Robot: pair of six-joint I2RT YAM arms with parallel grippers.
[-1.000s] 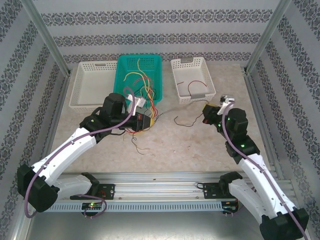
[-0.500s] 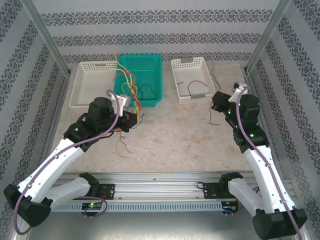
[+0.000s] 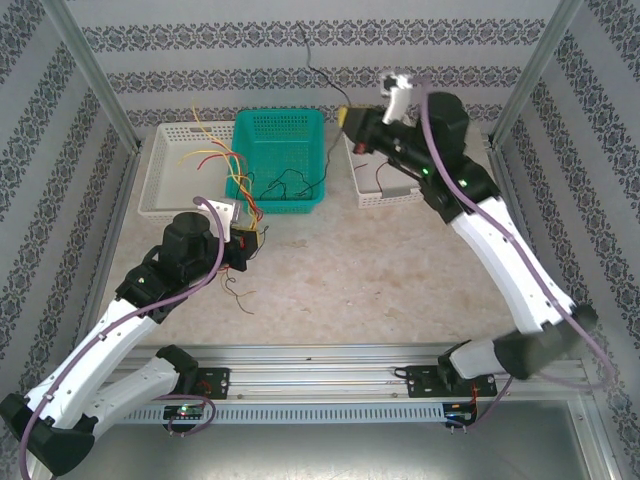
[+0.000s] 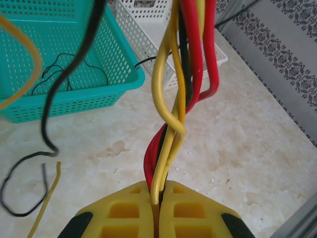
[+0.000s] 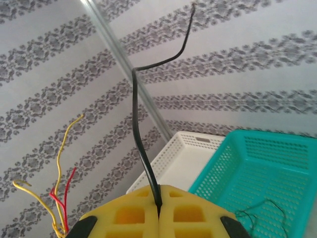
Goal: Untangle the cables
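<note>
The black cable should go where the other black ones lie, so I need to lower my right gripper over the teal basket [image 3: 280, 130] [image 5: 267, 181], outward and to the left of where it is now, and release the cable.
My left gripper [image 3: 248, 238] is shut on a twisted bundle of red, yellow and black cables [image 4: 171, 124], pinched between its yellow fingers [image 4: 129, 208]. From it the cables [image 3: 215, 160] fan up over the left white basket. Short ends [image 3: 237, 290] hang down to the table. My right gripper [image 3: 350, 118] is raised high beside the teal basket [image 3: 280, 130], shut on a single black cable [image 5: 140, 134] that rises free toward the back wall [image 3: 305, 45]. More thin black cables [image 3: 285, 185] lie in the teal basket.
A white basket [image 3: 165, 185] stands left of the teal one. Another white basket [image 3: 385, 192] on the right is partly under my right arm. Patterned walls and metal posts [image 3: 95, 80] close the sides; the aluminium rail [image 3: 320, 355] runs along the near edge.
My right arm has swung up and leftward from the table's right side, carrying the black cable high. My left gripper drew back to the left, moving the raised coloured bundle away from above the teal basket.
</note>
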